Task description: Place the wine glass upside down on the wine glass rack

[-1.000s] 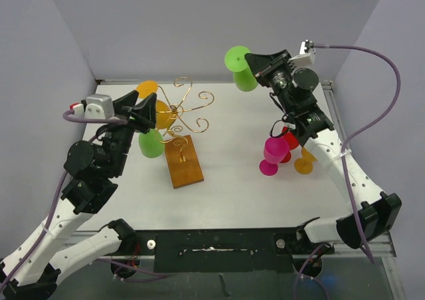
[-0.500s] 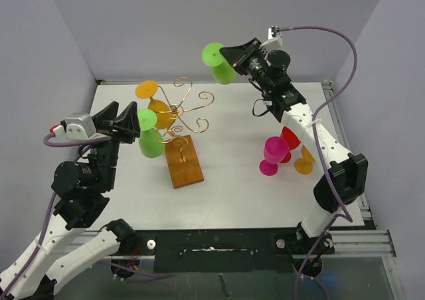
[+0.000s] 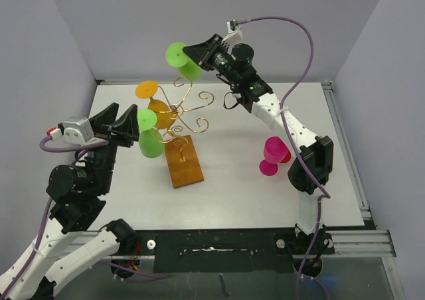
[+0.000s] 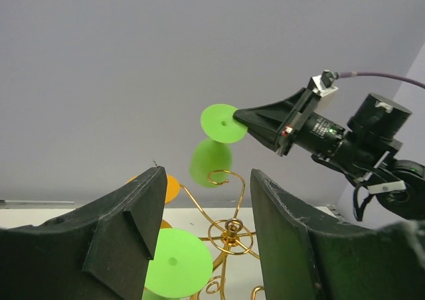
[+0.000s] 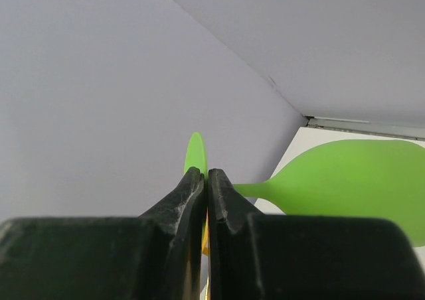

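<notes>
I need to move my right gripper back and down next and let the stem go into the rack's far hook (image 3: 182,82), because that hook is below and back from my gripper.
My right gripper (image 3: 191,53) is shut on the flat foot of a green wine glass (image 3: 182,60), held high above the back of the table, bowl hanging down just behind the gold wire rack (image 3: 188,111). In the right wrist view the jaws pinch the foot's edge (image 5: 196,155) and the bowl (image 5: 352,187) lies to the right. The rack stands on a brown wooden base (image 3: 184,161); an orange glass (image 3: 154,101) and a second green glass (image 3: 150,137) hang on it upside down. My left gripper (image 3: 130,124) is open and empty just left of the rack, its fingers (image 4: 292,240) framing the rack's centre (image 4: 230,232).
A pink glass (image 3: 273,155) stands on the table at the right with a red glass (image 3: 285,156) behind it. The right arm's cable loops above it. Grey walls close in the back and both sides.
My right gripper has carried the green glass leftward from the back right to just behind the rack. My left gripper has drawn back left, off the hanging green glass.
</notes>
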### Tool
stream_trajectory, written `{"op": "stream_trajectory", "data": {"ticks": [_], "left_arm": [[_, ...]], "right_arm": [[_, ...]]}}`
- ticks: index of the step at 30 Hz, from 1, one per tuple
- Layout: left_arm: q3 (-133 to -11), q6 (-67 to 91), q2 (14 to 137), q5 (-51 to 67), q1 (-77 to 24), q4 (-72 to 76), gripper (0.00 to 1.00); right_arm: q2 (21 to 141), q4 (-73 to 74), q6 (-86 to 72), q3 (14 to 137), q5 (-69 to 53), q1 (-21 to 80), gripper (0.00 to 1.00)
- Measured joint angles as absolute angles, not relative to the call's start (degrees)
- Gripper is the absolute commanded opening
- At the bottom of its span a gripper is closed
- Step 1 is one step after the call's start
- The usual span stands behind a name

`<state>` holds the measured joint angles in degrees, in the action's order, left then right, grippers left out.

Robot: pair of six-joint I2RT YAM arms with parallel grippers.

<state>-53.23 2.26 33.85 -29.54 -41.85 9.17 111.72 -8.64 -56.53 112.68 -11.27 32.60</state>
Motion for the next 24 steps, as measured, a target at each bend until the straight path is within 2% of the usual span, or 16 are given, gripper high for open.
{"op": "stream_trajectory", "data": {"ticks": [8, 24], "left_arm": [[-54.5, 2.6, 32.0, -28.7, -41.8, 7.1, 0.52], [-54.6, 3.1, 31.2, -28.7, -41.8, 5.0, 0.52]], "right_arm": [[117.6, -5.8, -54.0, 119.8, -12.7, 36.3, 0.0], [117.1, -2.5, -53.2, 117.8, -15.1, 39.9, 0.0]]}}
